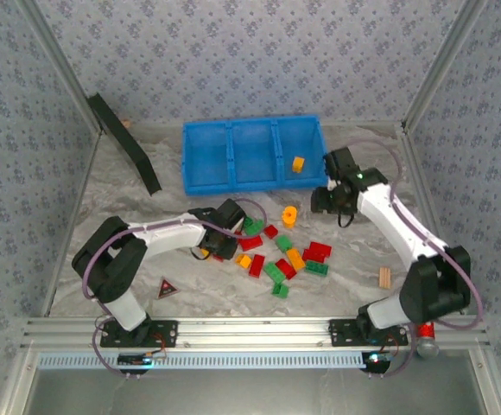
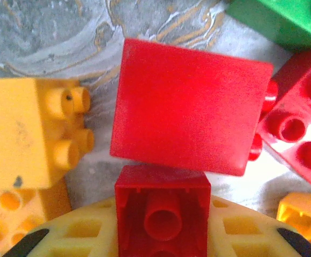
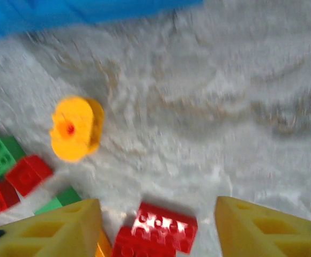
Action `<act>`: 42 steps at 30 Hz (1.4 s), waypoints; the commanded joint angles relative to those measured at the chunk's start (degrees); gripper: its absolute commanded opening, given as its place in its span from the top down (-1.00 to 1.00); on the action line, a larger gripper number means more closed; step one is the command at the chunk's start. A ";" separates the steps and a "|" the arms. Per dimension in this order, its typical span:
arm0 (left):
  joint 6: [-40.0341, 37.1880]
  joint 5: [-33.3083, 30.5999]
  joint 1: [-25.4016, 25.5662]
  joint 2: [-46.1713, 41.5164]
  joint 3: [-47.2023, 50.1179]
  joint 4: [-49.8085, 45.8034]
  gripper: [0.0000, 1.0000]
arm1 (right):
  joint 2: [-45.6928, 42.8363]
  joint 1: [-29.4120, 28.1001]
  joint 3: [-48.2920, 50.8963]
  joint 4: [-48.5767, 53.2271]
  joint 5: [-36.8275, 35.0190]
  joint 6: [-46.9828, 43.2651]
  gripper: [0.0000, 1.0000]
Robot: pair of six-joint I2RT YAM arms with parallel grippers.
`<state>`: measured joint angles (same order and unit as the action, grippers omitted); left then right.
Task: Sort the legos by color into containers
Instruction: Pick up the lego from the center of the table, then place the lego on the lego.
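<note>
The empty section (image 1: pixel 206 158) beside the dark panel lies outward of my left gripper. I need to lift my left gripper next, carry the small red lego into that section and then release it.
The legos (image 1: pixel 276 255) lie scattered in red, green and orange in the middle of the table. My left gripper (image 1: pixel 225 238) is at the left edge of the pile, shut on a small red lego (image 2: pixel 162 211) that sits snug between its yellow fingers (image 2: pixel 78 233). A larger red lego (image 2: pixel 190 107) lies just beyond it, and an orange one (image 2: pixel 32 134) to its left. The containers are three compartments of a blue bin (image 1: pixel 207 186); one orange lego (image 1: pixel 298 163) lies in the right compartment. My right gripper (image 1: pixel 321 202) hovers open near the bin's right front corner, above red legos (image 3: pixel 163 230).
An orange round piece (image 1: pixel 289 215) lies between the bin and the pile. A dark panel (image 1: pixel 125 143) leans at the back left. A dark triangle (image 1: pixel 167 288) lies front left, a wooden block (image 1: pixel 385 277) front right, and a red cylinder (image 1: pixel 425 328) by the right base.
</note>
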<state>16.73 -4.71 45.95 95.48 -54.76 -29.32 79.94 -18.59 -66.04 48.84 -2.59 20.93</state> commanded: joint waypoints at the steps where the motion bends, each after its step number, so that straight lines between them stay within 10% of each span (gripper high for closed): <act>1: -2.23 0.18 -0.58 -3.24 -5.70 -5.98 0.58 | -6.59 0.51 7.51 3.29 3.07 6.95 -0.32; 14: -5.93 -4.10 -11.37 -2.38 -24.11 -9.95 0.62 | -21.81 -3.39 28.69 -4.52 9.71 21.10 -0.63; 42: -5.30 -4.52 -23.62 30.19 -53.34 -9.26 0.66 | -16.82 -8.70 36.38 -16.41 6.46 25.21 -0.59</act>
<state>11.40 -9.87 22.81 125.08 -105.38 -37.06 62.22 -26.79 -30.41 33.67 5.17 45.67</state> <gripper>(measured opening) 0.315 0.796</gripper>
